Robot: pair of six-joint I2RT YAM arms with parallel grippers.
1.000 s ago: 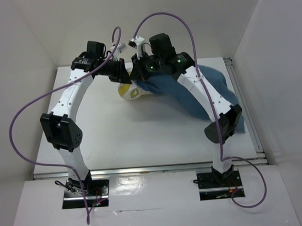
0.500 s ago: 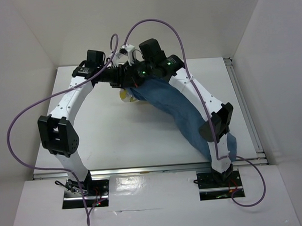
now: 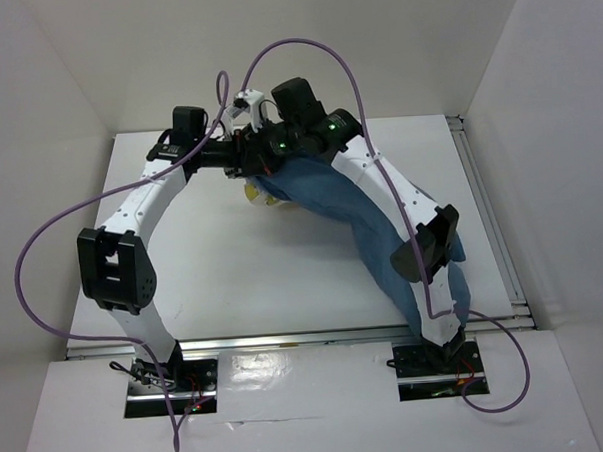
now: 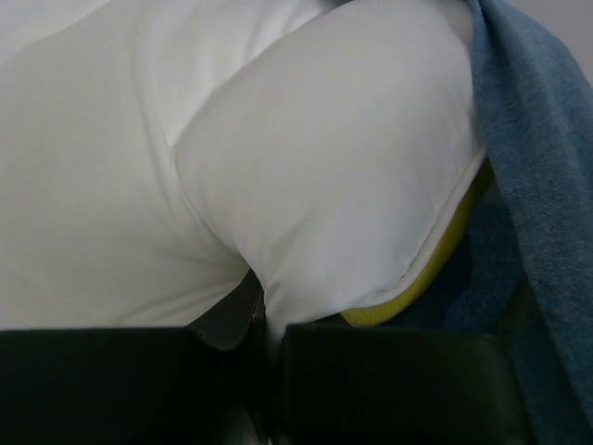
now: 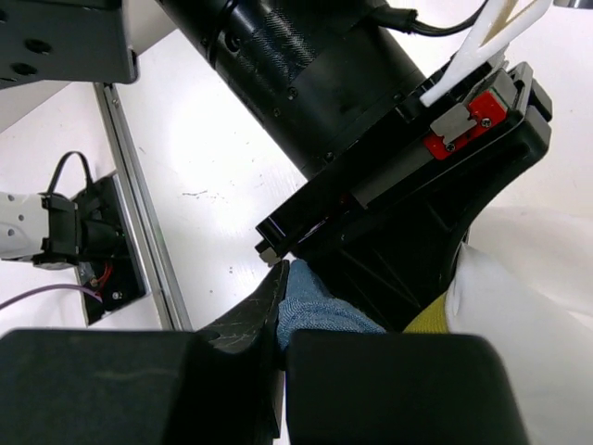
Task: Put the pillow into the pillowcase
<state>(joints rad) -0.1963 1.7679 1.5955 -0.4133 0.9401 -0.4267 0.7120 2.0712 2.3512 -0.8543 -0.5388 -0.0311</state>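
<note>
I will next move my left gripper back and down and let go of the pillow's white corner on the bare tabletop, because that part of the tabletop is below it, toward the metal bar.
The white pillow point(image 4: 306, 176) with its yellow strip point(image 4: 435, 269) fills the left wrist view. My left gripper point(image 4: 264, 320) is shut on a fold of it. From above, only a small yellow-white corner of the pillow point(image 3: 258, 194) shows below both grippers. The dusty-blue pillowcase point(image 3: 351, 209) hangs from my right gripper point(image 3: 269, 162) and trails down the table's right side. The right gripper point(image 5: 283, 311) is shut on a bunched edge of the pillowcase point(image 5: 320, 311), right against the left gripper's black body point(image 5: 389, 185).
White walls enclose the table point(image 3: 234, 279) on three sides. A metal rail point(image 3: 286, 337) runs along the near edge. Purple cables point(image 3: 42, 247) loop over both arms. The right arm's elbow point(image 3: 427, 246) lies over the pillowcase.
Both grippers have drawn closer together at the back centre. The right arm has swung left and dragged the pillowcase, which now stretches toward the near right corner. Less of the pillow shows.
</note>
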